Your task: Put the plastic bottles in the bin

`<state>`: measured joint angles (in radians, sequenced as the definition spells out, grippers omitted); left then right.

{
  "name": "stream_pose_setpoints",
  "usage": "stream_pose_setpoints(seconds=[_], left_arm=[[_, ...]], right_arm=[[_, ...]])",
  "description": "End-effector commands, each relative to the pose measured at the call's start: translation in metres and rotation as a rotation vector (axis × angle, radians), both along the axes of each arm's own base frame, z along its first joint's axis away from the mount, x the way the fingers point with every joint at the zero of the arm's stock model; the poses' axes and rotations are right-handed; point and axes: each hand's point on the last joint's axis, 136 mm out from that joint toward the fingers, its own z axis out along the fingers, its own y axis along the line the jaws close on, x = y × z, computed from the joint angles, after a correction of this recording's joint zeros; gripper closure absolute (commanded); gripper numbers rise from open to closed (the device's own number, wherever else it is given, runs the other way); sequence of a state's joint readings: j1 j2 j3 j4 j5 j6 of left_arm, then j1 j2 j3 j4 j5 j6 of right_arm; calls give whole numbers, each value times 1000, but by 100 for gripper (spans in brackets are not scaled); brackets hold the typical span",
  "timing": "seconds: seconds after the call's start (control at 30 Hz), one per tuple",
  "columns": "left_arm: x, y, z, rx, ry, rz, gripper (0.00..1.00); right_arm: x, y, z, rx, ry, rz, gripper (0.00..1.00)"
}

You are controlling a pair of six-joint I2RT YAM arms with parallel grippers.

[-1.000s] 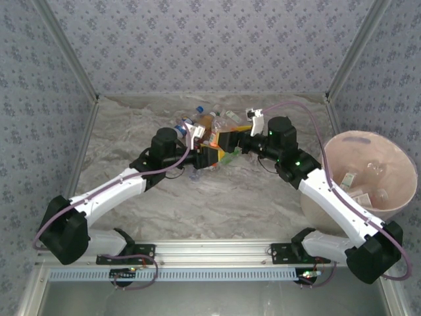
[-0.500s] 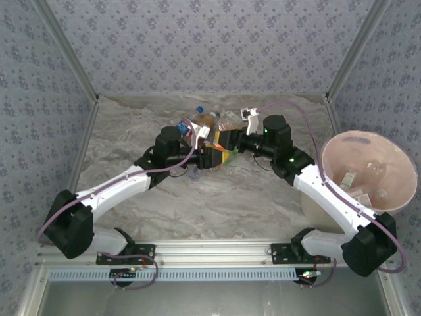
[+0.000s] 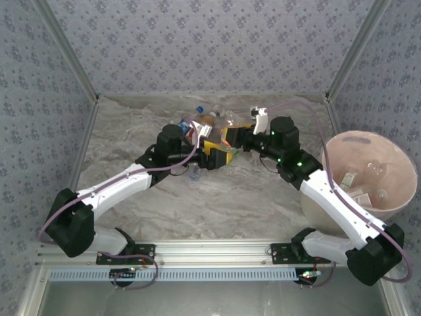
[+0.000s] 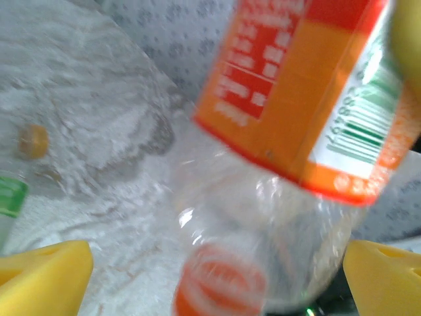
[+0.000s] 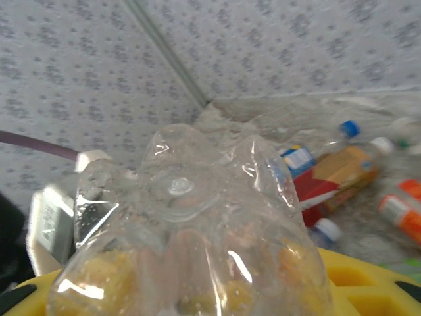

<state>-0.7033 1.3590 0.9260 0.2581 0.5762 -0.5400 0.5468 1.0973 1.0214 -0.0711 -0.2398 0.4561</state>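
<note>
Next, my right gripper swings over the bin's opening point(image 3: 370, 172) behind that gripper's wrist and releases the bottle, since the left gripper is open.
An orange-labelled plastic bottle point(image 4: 296, 99) with an orange cap hangs between the wide-apart yellow fingers point(image 4: 46, 273) of my open left gripper point(image 4: 217, 273), touching neither. My right gripper point(image 5: 197, 289) is shut on that bottle, whose clear base point(image 5: 177, 187) faces the right wrist camera. In the top view the two grippers meet at mid-table, left gripper point(image 3: 216, 151) and right gripper point(image 3: 231, 137) nose to nose. More plastic bottles point(image 3: 205, 118) lie in a heap just behind them. The bin point(image 3: 358, 135) stands at the right with a few bottles point(image 3: 373, 170) inside.
A lone small bottle point(image 3: 195, 173) lies in front of the left gripper. A green-labelled bottle point(image 4: 10, 197) and an orange cap point(image 4: 33, 140) lie to the left wrist's left. Patterned walls close the back and sides. The right arm's forearm runs beside the bin.
My left gripper has opened and let go of the orange-labelled bottle, while the right gripper has closed on it. The right arm has drawn back slightly to the right.
</note>
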Motion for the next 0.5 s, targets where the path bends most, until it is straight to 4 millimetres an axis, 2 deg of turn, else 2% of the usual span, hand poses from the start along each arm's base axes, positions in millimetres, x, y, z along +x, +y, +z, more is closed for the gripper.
stream_pose_setpoints(seconds=[0.0, 0.1, 0.13, 0.17, 0.27, 0.33, 0.47], left_arm=[[12, 22, 30, -45, -137, 169, 2], [26, 46, 36, -50, -173, 335, 2], [32, 54, 33, -33, -173, 389, 2], [35, 59, 31, -20, -172, 428, 2], [45, 77, 18, 40, -158, 540, 2], [51, 88, 10, 81, -146, 603, 2], [58, 99, 2, 111, -122, 679, 2]], right_arm=[[2, -46, 25, -142, -91, -168, 52], [-3, -86, 43, -234, -124, -300, 53], [-5, -99, 45, -258, -126, -342, 53], [-10, -111, 64, -246, -155, -381, 53], [-24, -149, 89, -257, -196, -508, 53], [-34, -181, 101, -297, -222, -637, 54], [-56, -224, 117, -363, -269, -832, 54]])
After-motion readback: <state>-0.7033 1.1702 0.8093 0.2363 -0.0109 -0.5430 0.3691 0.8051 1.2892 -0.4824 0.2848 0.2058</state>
